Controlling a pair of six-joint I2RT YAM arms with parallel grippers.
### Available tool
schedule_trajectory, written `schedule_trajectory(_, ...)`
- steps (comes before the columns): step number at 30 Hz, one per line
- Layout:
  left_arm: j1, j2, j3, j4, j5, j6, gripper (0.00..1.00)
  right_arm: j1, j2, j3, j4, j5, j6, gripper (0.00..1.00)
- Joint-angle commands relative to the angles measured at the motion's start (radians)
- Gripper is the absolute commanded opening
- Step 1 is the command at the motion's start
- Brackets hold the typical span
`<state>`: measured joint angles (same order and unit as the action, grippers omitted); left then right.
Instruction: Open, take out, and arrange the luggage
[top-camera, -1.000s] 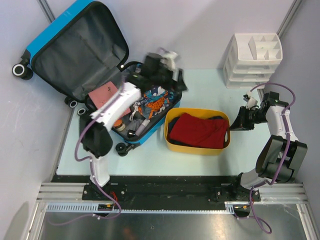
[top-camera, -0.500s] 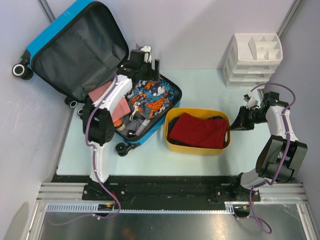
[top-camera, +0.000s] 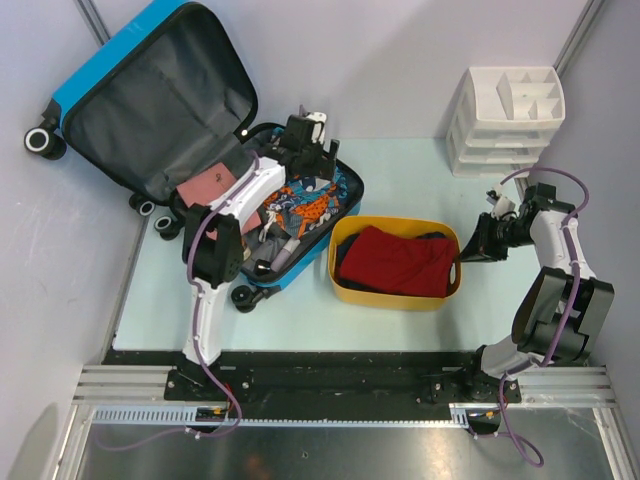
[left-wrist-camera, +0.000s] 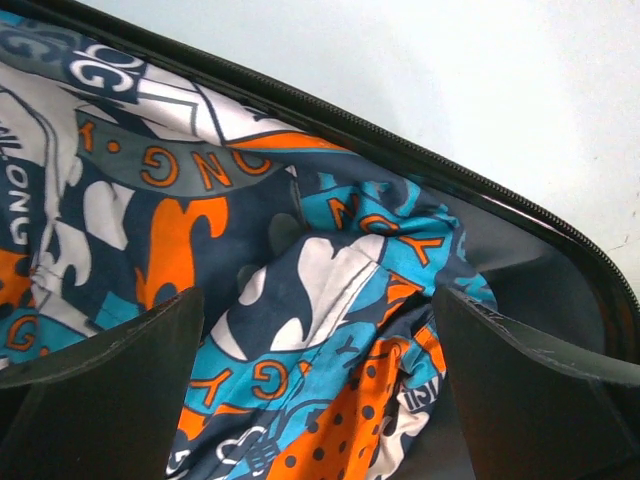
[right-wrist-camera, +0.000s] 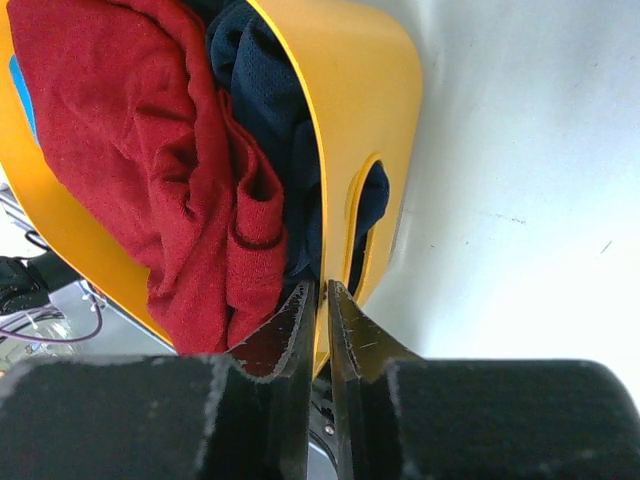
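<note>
The garment's blue folds lie below my left gripper and to its right in the top view, so I need to lower that gripper onto them, toward the luggage's zipper edge.
The blue luggage (top-camera: 105, 62) lies open, its lid with grey lining (top-camera: 150, 100) leaning on the back left wall. Its lower half holds a patterned orange, blue and white garment (top-camera: 308, 205). My left gripper (top-camera: 308, 168) hangs over the far end of that half. In the left wrist view it (left-wrist-camera: 318, 390) is open, fingers (left-wrist-camera: 100, 390) wide apart just above the garment (left-wrist-camera: 300, 290), holding nothing. My right gripper (top-camera: 466, 245) is shut on the right rim of the yellow tub (top-camera: 395, 297); the right wrist view shows its jaws (right-wrist-camera: 322, 300) pinching the tub wall (right-wrist-camera: 380, 90).
The tub holds a red cloth (top-camera: 395, 260) and a dark blue cloth (right-wrist-camera: 270, 90). A pink pouch (top-camera: 207, 185) and small bottles (top-camera: 265, 262) lie in the luggage. A white drawer organizer (top-camera: 505, 120) stands at the back right. The luggage's zipper edge (left-wrist-camera: 470, 190) runs beside the left fingers.
My left gripper swung left over the far end of the luggage, then back to the right and lower over the patterned garment. The right arm and the tub have not moved.
</note>
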<state>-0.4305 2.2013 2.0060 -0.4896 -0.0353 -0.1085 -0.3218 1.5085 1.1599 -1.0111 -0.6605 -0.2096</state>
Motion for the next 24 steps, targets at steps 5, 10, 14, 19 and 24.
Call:
schedule_trajectory(5, -0.036, 0.066, 0.072, 0.025, 0.048, -0.109, 1.00, 0.006, 0.021, 0.006, 0.008, 0.010, 0.012, 0.15)
schedule_trajectory(10, -0.050, 0.120, 0.106, 0.036, 0.072, -0.160, 1.00, 0.006, 0.021, 0.004, 0.002, 0.016, 0.004, 0.15)
schedule_trajectory(14, -0.051, 0.167, 0.131, 0.046, 0.038, -0.183, 1.00, 0.006, 0.019, 0.006, 0.000, 0.016, 0.003, 0.15)
schedule_trajectory(19, -0.050, 0.192, 0.149, 0.066, 0.043, -0.163, 1.00, 0.006, 0.018, 0.004, -0.012, 0.019, -0.008, 0.15)
schedule_trajectory(24, -0.059, 0.219, 0.157, 0.105, 0.061, -0.137, 1.00, 0.006, 0.022, 0.006, -0.018, 0.021, -0.014, 0.15)
